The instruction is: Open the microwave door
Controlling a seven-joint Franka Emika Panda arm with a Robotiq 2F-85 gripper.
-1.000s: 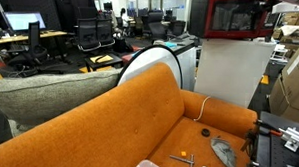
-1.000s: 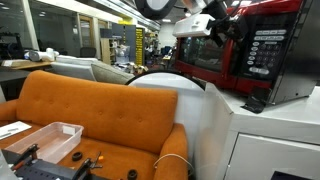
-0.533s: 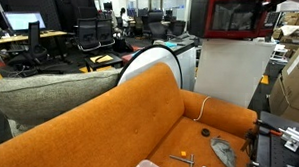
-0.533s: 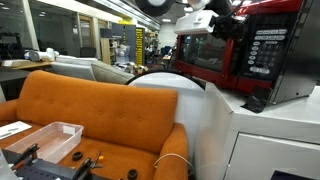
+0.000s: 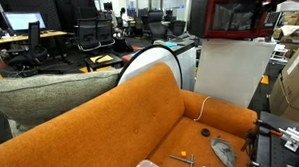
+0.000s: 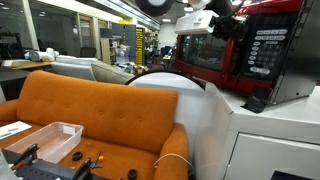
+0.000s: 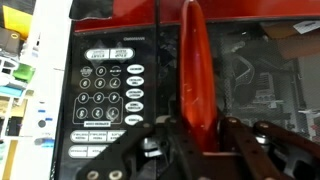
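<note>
The red vertical handle (image 7: 197,70) stands between the gripper's black fingers, so next my gripper needs to pull back from the keypad (image 7: 108,100) to swing the door open, then release the handle.
The microwave (image 6: 268,52), red-fronted with black sides, stands on a white cabinet (image 5: 230,71). Its door (image 6: 205,50) has a red frame and dark glass, also seen as the door (image 5: 237,17) from the sofa side. In the wrist view a red vertical handle (image 7: 197,70) runs between the keypad (image 7: 108,100) and the glass. My gripper (image 7: 200,138) is shut on that handle, one black finger (image 7: 172,140) on each side. In an exterior view the gripper (image 6: 216,22) sits at the door's upper edge near the keypad. I cannot tell whether the door is ajar.
An orange sofa (image 5: 138,113) fills the foreground, with small tools (image 5: 192,160) on its seat and a white cable (image 5: 204,107) over its armrest. A clear plastic bin (image 6: 45,138) lies on the sofa. Cardboard boxes (image 5: 293,84) stand beside the cabinet. Office chairs (image 5: 91,36) are behind.
The jaws have closed onto the red door handle; a second ago they stood wider. The arm has shifted slightly at the door.
</note>
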